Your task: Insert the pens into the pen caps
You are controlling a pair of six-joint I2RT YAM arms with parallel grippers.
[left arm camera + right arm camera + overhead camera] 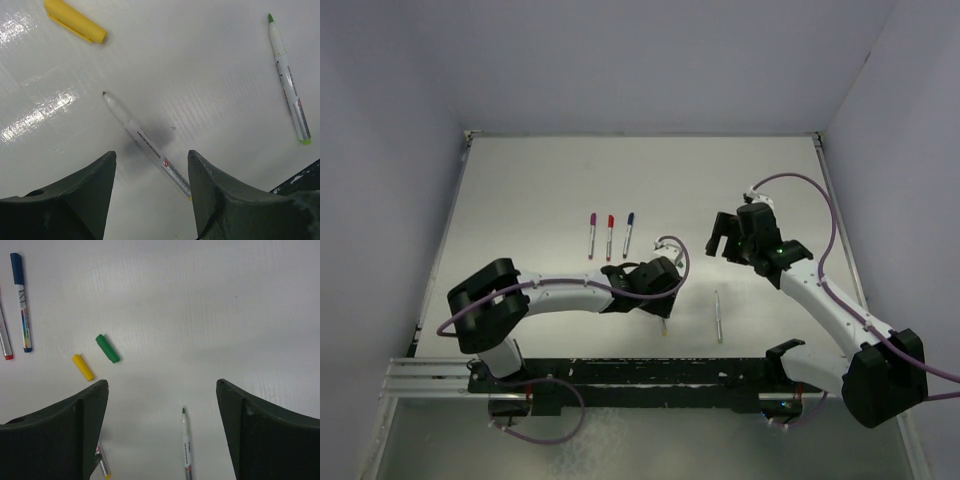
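I will bring my left gripper down onto the yellow-tipped pen's body at its red mark and close it. The fingers leave the pen's uncapped tip clear there.
My left gripper is open and empty, low over an uncapped yellow-tipped pen that lies between its fingers on the table. A yellow cap lies beyond the pen's tip. An uncapped green pen lies to the right and also shows in the left wrist view. My right gripper is open and empty, raised above the table. Its view shows the green pen, a green cap and the yellow cap side by side.
Three capped pens, purple, red and blue, lie in a row at the table's middle left. The blue one also shows in the right wrist view. White walls enclose the table, with the black base rail at its near edge.
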